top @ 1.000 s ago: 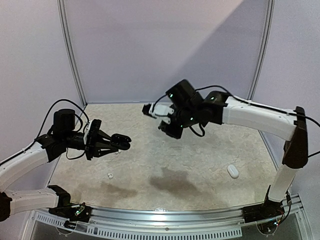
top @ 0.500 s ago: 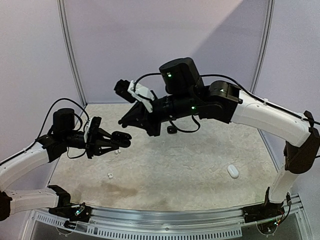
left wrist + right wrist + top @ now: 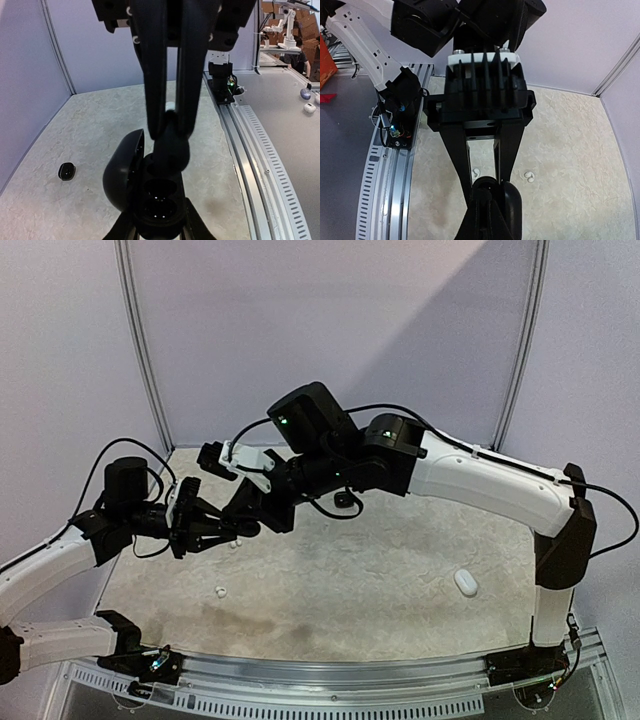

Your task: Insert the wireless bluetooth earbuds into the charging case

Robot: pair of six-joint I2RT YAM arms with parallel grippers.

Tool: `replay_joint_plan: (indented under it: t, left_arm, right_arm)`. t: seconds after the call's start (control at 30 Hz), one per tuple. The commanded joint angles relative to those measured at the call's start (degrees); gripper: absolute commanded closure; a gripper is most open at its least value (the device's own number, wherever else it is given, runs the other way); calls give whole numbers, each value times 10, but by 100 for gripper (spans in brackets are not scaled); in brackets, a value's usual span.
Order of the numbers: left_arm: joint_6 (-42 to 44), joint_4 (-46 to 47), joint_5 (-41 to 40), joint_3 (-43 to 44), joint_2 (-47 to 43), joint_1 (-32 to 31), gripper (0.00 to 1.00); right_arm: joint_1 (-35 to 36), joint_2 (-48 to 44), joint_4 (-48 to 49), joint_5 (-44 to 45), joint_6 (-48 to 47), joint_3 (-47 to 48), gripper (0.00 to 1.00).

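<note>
I should next lower the case outward with my left gripper and release it on bare tabletop near the small black piece, outward and below the gripper.
My left gripper (image 3: 236,531) is shut on an open black charging case (image 3: 250,530) and holds it above the table, lid to one side (image 3: 122,175). In the left wrist view, two sockets (image 3: 160,190) show empty. My right gripper (image 3: 243,520) reaches down from the right, its fingertips (image 3: 167,135) meeting on a small round black earbud (image 3: 171,150) at the case's far socket. In the right wrist view its gripper (image 3: 492,184) sits right on the case (image 3: 512,205). Two white earbuds (image 3: 476,173) (image 3: 529,176) lie on the table below.
A white pebble-shaped case (image 3: 466,582) lies at the right front. A white earbud (image 3: 220,591) lies at the left front. A small black piece (image 3: 66,171) lies on the table further back. Walls close off the back and sides, and a metal rail (image 3: 350,670) runs along the front.
My right arm has swung from the middle of the table to the left and brought its gripper up to the case. My left gripper has held still with the case.
</note>
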Motion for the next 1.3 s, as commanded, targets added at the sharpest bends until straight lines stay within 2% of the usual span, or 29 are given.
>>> replay_joint_plan:
  t: [0.0, 0.8, 0.97, 1.27]
  left_arm:
    - [12, -13, 1, -3, -5, -8, 100]
    - [4, 6, 4, -8, -3, -8, 100]
    - [2, 7, 2, -10, -6, -8, 100]
    - [-19, -6, -5, -12, -6, -7, 100]
  right_arm:
    - [5, 21, -23, 14, -15, 25, 100]
    - [4, 67, -31, 33, -71, 24, 100]
    - [4, 69, -29, 38, -73, 25, 77]
    - [5, 41, -18, 46, -61, 25, 68]
